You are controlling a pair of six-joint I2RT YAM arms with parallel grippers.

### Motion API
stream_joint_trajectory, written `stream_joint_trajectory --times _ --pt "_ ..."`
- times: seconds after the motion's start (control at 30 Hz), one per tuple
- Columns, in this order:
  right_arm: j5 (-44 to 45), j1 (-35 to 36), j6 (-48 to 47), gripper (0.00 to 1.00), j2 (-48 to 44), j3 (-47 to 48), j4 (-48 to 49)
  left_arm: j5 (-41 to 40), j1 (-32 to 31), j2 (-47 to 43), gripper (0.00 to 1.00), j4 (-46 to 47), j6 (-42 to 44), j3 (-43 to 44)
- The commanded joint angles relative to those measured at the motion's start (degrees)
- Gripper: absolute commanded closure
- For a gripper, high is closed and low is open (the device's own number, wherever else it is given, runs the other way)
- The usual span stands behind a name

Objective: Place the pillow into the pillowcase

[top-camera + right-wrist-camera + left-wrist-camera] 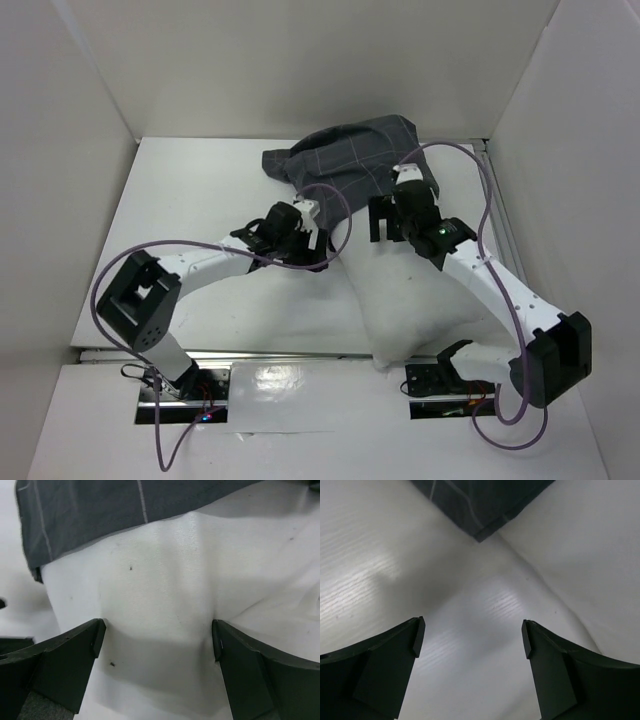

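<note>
My left gripper should move outward onto the pillowcase's near corner [332, 224] and close, because that corner sticks out beside the pillow [420, 310], outward of my open fingertips.
The pillowcase [350, 165] lies bunched at the back middle of the table, its open end pulled over the far end of the white pillow [420, 310], which stretches toward the near edge. My left gripper [312, 240] is open and empty just left of the pillow. In the left wrist view the left gripper [472, 637] hovers over bare table, with a pillowcase corner [480, 505] ahead and the pillow [590, 555] to the right. My right gripper [388, 222] is open. In the right wrist view the right gripper [157, 637] straddles a bulge of the pillow [165, 580], just below the pillowcase hem [100, 510].
White walls [70, 120] close in the table on the left, back and right. Purple cables [480, 200] loop above both arms. The arm bases [180, 390] sit at the near edge, where the pillow's near corner [385, 355] reaches.
</note>
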Motion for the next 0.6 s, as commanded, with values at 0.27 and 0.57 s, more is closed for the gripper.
stream_joint_trajectory --times 0.27,0.57 --pt "8.5 7.0 -7.1 0.0 5.8 6.4 -2.7 5.8 1.3 15.1 0.09 17.0 -4.5 8.6" --pt "-1.6 7.7 -8.4 0.0 -3.3 13.6 -4.0 3.5 2.5 20.7 0.83 13.8 -5.2 14.1"
